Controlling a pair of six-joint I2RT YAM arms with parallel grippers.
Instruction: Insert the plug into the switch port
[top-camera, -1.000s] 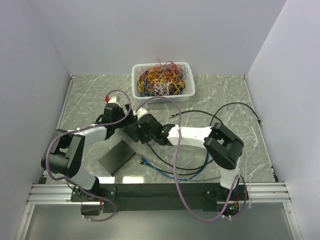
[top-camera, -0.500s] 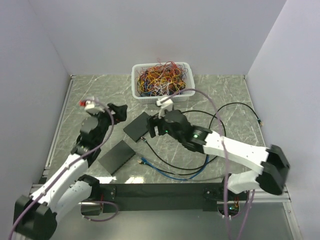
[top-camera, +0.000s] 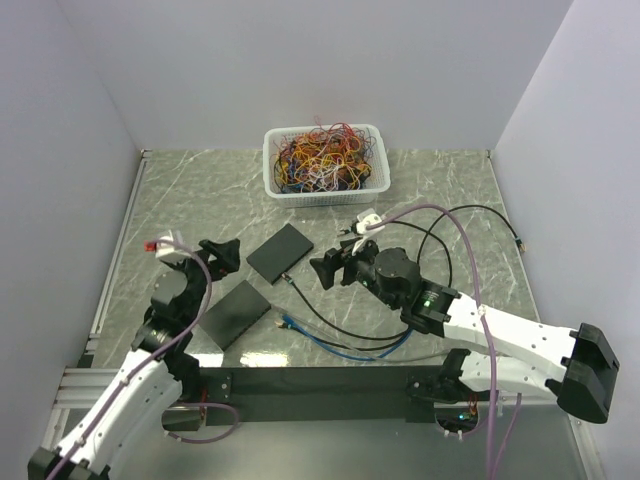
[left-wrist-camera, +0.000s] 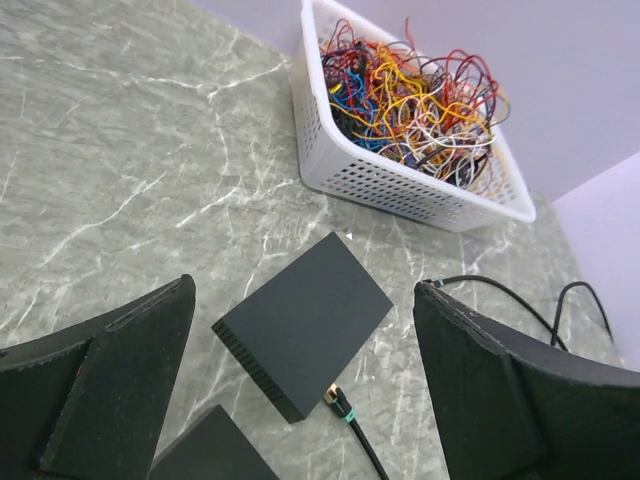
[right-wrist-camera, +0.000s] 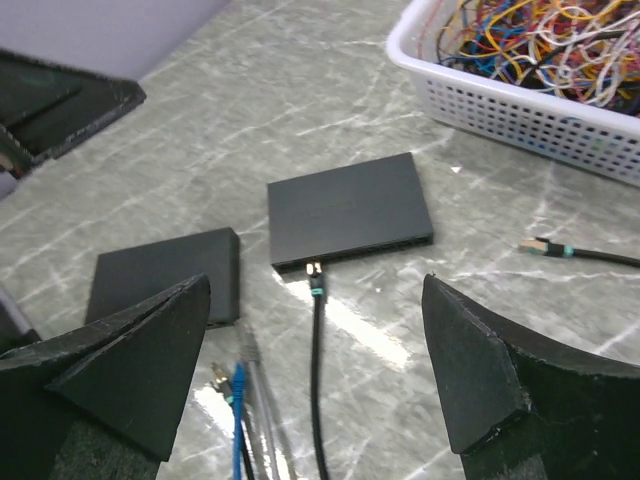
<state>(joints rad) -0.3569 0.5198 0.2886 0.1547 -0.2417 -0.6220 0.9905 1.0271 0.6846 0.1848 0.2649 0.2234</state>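
Observation:
The blue cable end (right-wrist-camera: 238, 400) lies below and back, behind the plug's tip that points toward the boxes, so my right gripper will move back and down onto it next.
The switch (top-camera: 281, 251) is a flat black box lying on the marble table; it also shows in the left wrist view (left-wrist-camera: 305, 322) and the right wrist view (right-wrist-camera: 350, 208). The plug (top-camera: 287, 279) has a gold tip and a teal collar on a black cable. It lies on the table with its tip against the switch's port side (left-wrist-camera: 337, 400) (right-wrist-camera: 314, 270); the gold tip still shows. My left gripper (top-camera: 222, 255) (left-wrist-camera: 303, 290) is open and empty, left of the switch. My right gripper (top-camera: 335, 268) (right-wrist-camera: 316, 285) is open and empty, right of the plug.
A second black box (top-camera: 232, 313) (right-wrist-camera: 165, 275) lies near-left of the switch. Blue and grey cable ends (top-camera: 290, 322) (right-wrist-camera: 236, 385) lie toward the near edge. A white basket of tangled wires (top-camera: 325, 162) stands at the back. Another black cable's plug (right-wrist-camera: 540, 247) lies to the right.
Both arms have pulled back from the switch toward the near edge, left arm leftward, right arm rightward. The switch and plug now lie free on the table.

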